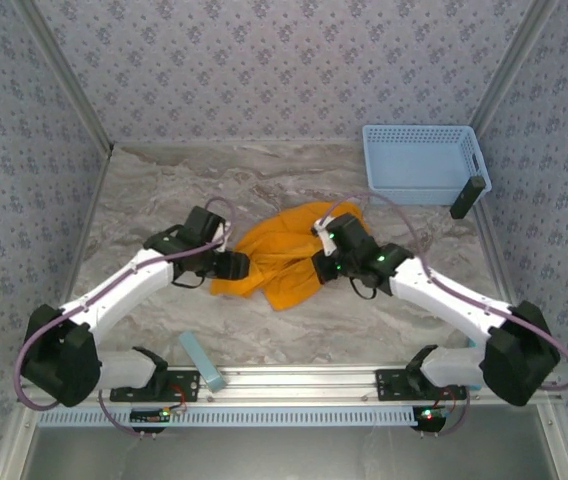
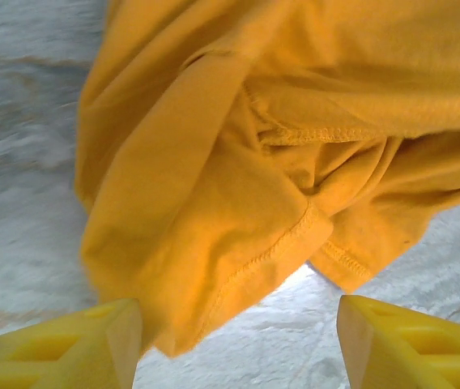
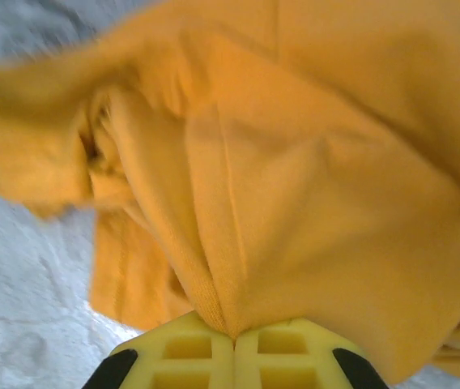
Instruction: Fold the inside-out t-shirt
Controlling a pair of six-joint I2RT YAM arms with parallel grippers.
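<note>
Next, my right gripper draws the pinched fold outward toward the heap's basket-side end [image 1: 350, 210], stretching the bunched cloth, and releases there.
The inside-out t-shirt [image 1: 282, 262] lies bunched in an orange-yellow heap at the middle of the marbled table, between my two arms. My left gripper [image 1: 235, 265] is at its left edge. In the left wrist view the left gripper [image 2: 238, 350] is open, its yellow fingers [image 2: 92, 348] set wide apart; a stitched hem corner of the t-shirt [image 2: 214, 211] hangs just beside the left finger, ungripped. My right gripper [image 1: 322, 266] is at the heap's right side. In the right wrist view the right gripper [image 3: 234, 339] is shut on a pinched fold of the t-shirt [image 3: 295, 203].
A light blue plastic basket [image 1: 419, 160] stands at the back right, with a small dark object [image 1: 467, 197] leaning by its right corner. A pale blue bar [image 1: 202, 361] lies on the near rail at the left. Patterned walls close in three sides of the table [image 1: 164, 190].
</note>
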